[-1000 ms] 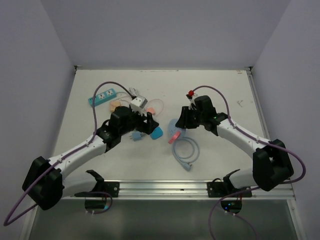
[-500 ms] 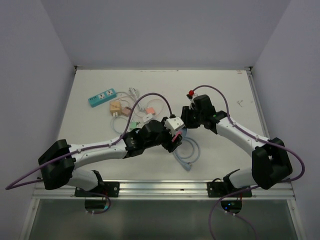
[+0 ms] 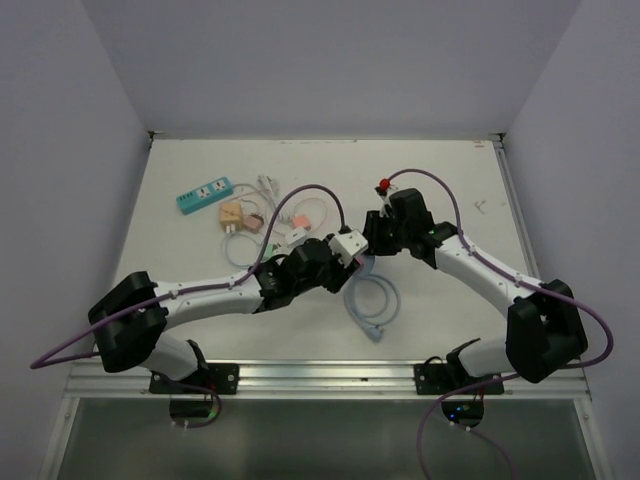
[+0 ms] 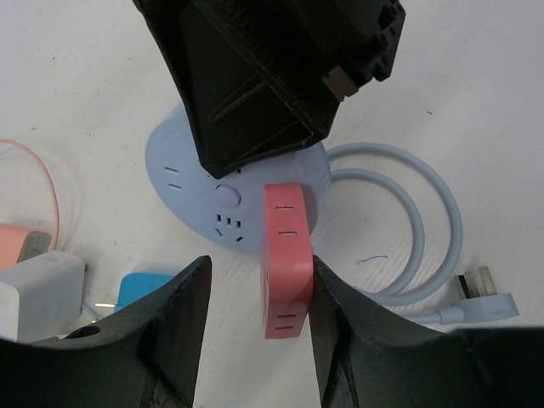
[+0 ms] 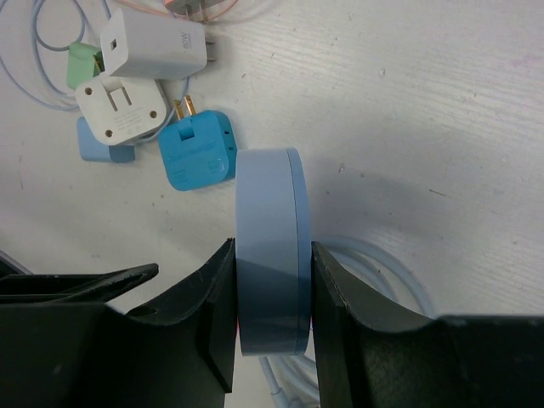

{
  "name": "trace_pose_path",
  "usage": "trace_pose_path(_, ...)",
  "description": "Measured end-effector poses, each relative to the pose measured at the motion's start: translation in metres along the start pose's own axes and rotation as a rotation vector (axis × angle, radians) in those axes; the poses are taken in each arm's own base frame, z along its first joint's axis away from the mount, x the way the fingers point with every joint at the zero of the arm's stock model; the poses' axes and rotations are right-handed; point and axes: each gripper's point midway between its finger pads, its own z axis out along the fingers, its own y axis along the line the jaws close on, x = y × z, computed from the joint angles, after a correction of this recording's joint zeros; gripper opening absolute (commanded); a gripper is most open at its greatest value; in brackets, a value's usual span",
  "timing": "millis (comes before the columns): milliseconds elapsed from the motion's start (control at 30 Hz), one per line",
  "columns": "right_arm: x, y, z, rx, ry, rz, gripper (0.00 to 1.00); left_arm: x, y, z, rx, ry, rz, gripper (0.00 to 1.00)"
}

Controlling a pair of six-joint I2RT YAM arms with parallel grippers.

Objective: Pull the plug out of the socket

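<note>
My right gripper moves outward next, away from the cable's coil, and tilts to lower the socket (image 5: pixel 270 238) flat onto the bare tabletop, since the socket's plug side stands on edge.
My right gripper (image 5: pixel 272 289) is shut on the edge of the round light-blue socket (image 5: pixel 270 238), holding it on its rim just above the table. The pink plug (image 4: pixel 286 255) sticks out of the socket's face (image 4: pixel 183 170). It sits between the jaws of my left gripper (image 4: pixel 257 280): the right-hand finger (image 4: pixel 340 323) touches its side, while the left-hand finger (image 4: pixel 170 331) stands well clear. In the top view the two grippers, left (image 3: pixel 345 262) and right (image 3: pixel 368 245), meet at mid-table, and the plug is mostly hidden under them.
The socket's pale blue cable (image 3: pixel 372 305) coils toward the near edge and ends in a flat plug (image 4: pixel 484 297). A blue adapter (image 5: pixel 197 149), white chargers (image 5: pixel 153 42) and thin cords lie to the left. A teal power strip (image 3: pixel 204 193) lies at the far left.
My left arm swung right from the pile of adapters to the socket, and its jaws narrowed around the pink plug. The right arm held still with the socket.
</note>
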Motion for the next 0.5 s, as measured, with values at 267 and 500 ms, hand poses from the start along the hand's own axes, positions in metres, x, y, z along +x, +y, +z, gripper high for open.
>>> trace_pose_path(267,-0.003,0.003,0.0,-0.02,-0.009,-0.002,0.0,-0.005,0.013,-0.002,0.013,-0.015,-0.021,0.55)
trace_pose_path(500,-0.004,0.009,-0.001,-0.049,-0.011,-0.014,0.0,-0.009,0.017,-0.005,0.081,-0.029,-0.038,0.72)
